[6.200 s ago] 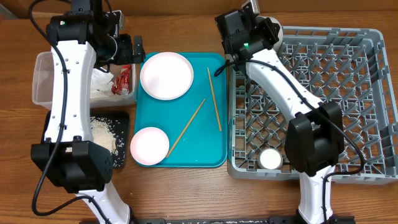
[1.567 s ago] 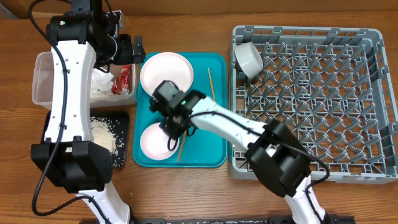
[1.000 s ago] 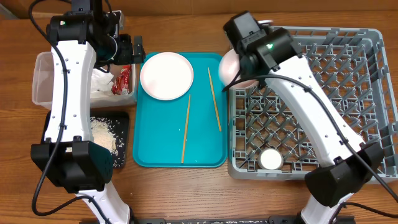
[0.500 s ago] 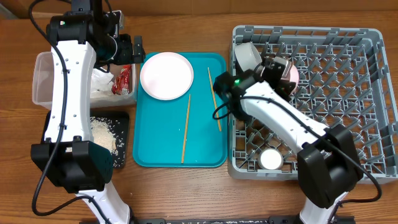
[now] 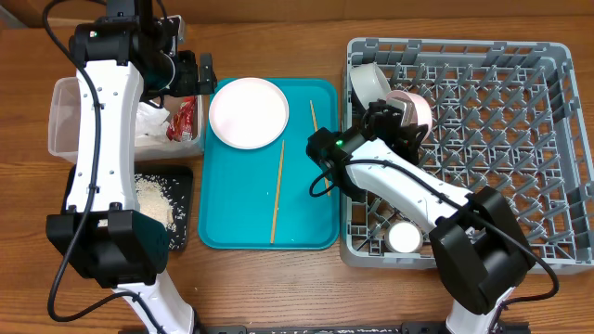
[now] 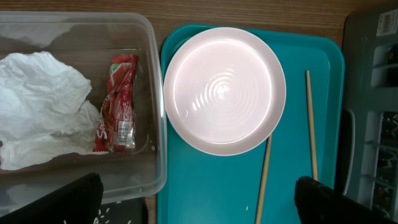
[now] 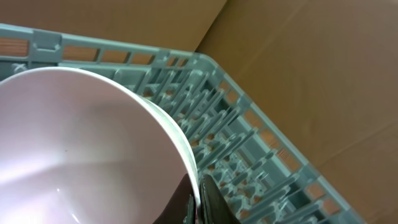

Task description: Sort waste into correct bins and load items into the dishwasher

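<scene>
My right gripper holds the pink bowl by its rim, and the pink bowl crowds the white bowl. It will next move back and down to the rack (image 5: 520, 139) slots between the white bowl and the cup and release the pink bowl's rim.
My right gripper (image 5: 401, 119) is shut on the rim of the pale pink bowl (image 5: 415, 104) and holds it on edge over the grey dish rack (image 5: 520, 139), beside a white bowl (image 5: 369, 85). The right wrist view shows my fingers (image 7: 199, 200) pinching the pink bowl's rim (image 7: 93, 143). My left gripper (image 6: 199, 211) is open above the teal tray, over the white plate (image 6: 224, 87). Two chopsticks (image 5: 277, 190) (image 5: 314, 119) lie on the tray. The napkin (image 6: 43, 109) and red wrapper (image 6: 118, 102) lie in the clear tub (image 6: 158, 124). Rice (image 5: 153, 197) lies in the black tray (image 5: 181, 237).
The teal tray (image 5: 232, 204) lies between the bins and the rack. A small white cup (image 5: 404, 238) stands at the rack's front left. My right arm reaches across the rack's left wall and hides part of one chopstick. Bare wooden table (image 5: 278, 288) lies in front.
The right arm took the pink bowl from the tray and carried it into the rack. In the last half second it shifted slightly left. The left arm has not moved.
</scene>
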You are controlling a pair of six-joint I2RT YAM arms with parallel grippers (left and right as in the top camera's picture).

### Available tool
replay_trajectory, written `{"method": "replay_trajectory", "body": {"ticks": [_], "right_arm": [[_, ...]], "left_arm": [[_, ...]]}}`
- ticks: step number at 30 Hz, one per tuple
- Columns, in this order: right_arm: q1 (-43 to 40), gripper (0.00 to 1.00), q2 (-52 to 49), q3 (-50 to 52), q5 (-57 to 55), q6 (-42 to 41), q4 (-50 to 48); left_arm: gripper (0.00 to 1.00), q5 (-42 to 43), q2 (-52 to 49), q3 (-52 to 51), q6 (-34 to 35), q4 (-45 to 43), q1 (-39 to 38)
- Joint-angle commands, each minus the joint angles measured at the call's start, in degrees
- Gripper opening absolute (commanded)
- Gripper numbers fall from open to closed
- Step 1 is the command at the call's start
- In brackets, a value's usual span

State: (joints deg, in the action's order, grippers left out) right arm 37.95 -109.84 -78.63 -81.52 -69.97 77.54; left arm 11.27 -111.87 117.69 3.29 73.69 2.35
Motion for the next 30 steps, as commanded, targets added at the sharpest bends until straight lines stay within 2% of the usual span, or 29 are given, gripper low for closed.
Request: {"method": "replay_trajectory", "body": {"ticks": [1,4,19,23,28,30], "right_arm": [[-0.04,0.04,-0.26,0.31,-4.20,0.68,0.79],[-0.02,0.04,-0.44,1.51,0.66,1.44,0.48],[4.00,0.04,-0.44,2.49,9.55,1.46,-0.79],[4.79,0.04,-0.44,2.49,8.70,1.46,-0.70],[4.42,0.04,-0.44,2.49,1.33,1.46,-0.13],[4.76,0.04,-0.44,2.49,3.65,1.46,-0.09]], "left_arm": [[1.00,-0.31,0.61,0.26,0.57,-0.20,-0.02],[1.00,-0.31,0.61,0.26,0.57,-0.20,-0.02],[1.00,-0.31,0.61,0.26,0.57,-0.22,-0.04],[1.00,-0.31,0.61,0.26,0.57,-0.22,-0.02],[1.00,-0.31,0.61,0.26,0.57,-0.22,-0.04],[1.00,-0.31,0.61,0.26,0.57,-0.20,-0.04]]}}
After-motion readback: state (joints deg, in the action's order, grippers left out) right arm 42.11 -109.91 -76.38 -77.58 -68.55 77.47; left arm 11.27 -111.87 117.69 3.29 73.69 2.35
